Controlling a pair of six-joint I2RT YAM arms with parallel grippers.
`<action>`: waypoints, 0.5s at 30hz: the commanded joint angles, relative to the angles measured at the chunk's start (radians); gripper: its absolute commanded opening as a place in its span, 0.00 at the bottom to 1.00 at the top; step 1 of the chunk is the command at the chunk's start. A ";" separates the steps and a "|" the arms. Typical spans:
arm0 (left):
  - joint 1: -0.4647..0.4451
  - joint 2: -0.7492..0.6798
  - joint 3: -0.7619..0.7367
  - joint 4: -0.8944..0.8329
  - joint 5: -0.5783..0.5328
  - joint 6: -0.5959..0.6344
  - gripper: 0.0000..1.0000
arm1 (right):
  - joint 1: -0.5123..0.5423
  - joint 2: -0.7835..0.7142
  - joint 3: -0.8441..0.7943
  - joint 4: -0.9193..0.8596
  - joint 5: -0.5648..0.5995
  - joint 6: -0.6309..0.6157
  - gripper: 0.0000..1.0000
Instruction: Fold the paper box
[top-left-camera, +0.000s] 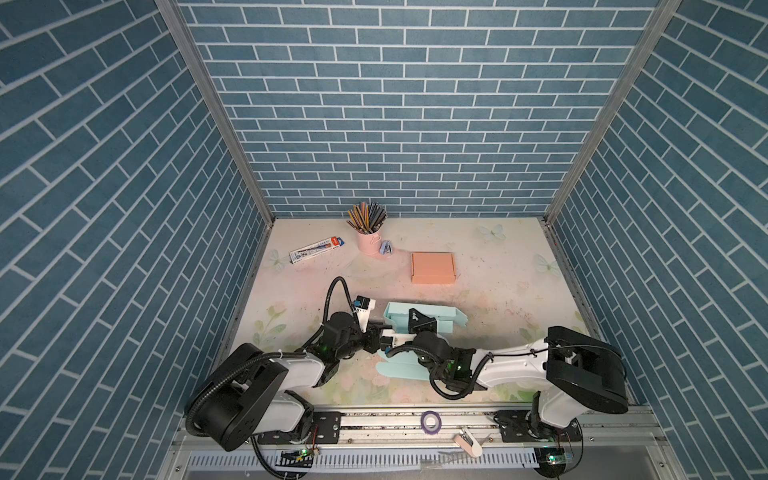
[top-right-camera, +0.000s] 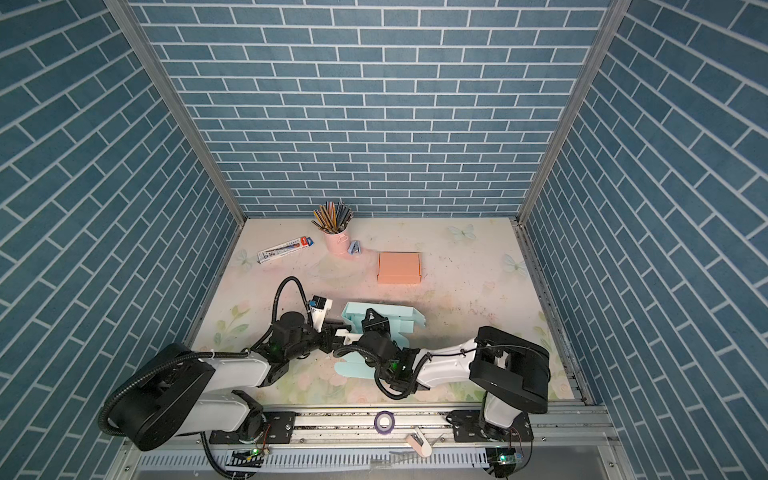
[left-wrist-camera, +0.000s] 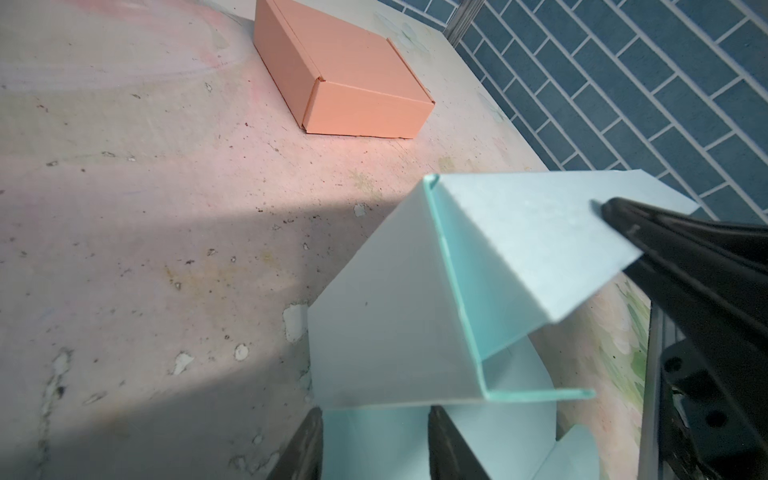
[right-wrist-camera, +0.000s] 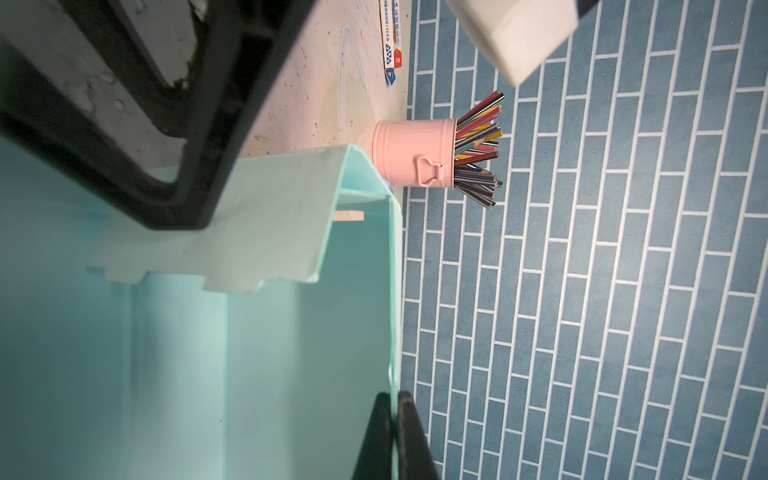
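Note:
Next, my right gripper draws the thin top edge of the far side (top-left-camera: 421, 304) (right-wrist-camera: 393, 360) slightly back toward the box's base and releases it, since the box's far side already stands upright.
The paper box (top-left-camera: 446, 316) (top-right-camera: 401, 316) is pale teal card, partly folded, lying near the table's front middle. My right gripper (top-left-camera: 415, 312) (top-right-camera: 371, 314) (right-wrist-camera: 393, 395) is shut on the thin edge of an upright wall of the box (right-wrist-camera: 291, 353). My left gripper (top-left-camera: 385, 334) (top-right-camera: 343, 332) (left-wrist-camera: 376, 411) stands open at the box's left end. Its two fingertips sit apart just below a raised side panel (left-wrist-camera: 395, 332), with flat teal card behind the gap. A folded-over flap (left-wrist-camera: 540, 232) leans beside the right gripper's black finger (left-wrist-camera: 673, 257).
A closed orange box (top-left-camera: 433, 268) (left-wrist-camera: 345, 70) sits further back. A pink cup of pencils (top-left-camera: 369, 243) (right-wrist-camera: 411, 153), a small blue clip (top-left-camera: 386, 250) and a pencil packet (top-left-camera: 318, 248) stand at the back left. A purple tape roll (top-left-camera: 431, 422) lies on the front rail.

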 joint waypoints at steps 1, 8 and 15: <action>-0.005 0.010 0.034 0.028 -0.037 0.051 0.43 | 0.023 -0.018 0.007 -0.050 -0.018 0.031 0.00; -0.028 0.066 0.036 0.130 -0.047 0.078 0.39 | 0.029 0.005 0.027 -0.115 -0.016 0.092 0.00; -0.079 0.074 0.038 0.184 -0.063 0.113 0.38 | 0.034 0.003 0.049 -0.194 -0.023 0.154 0.00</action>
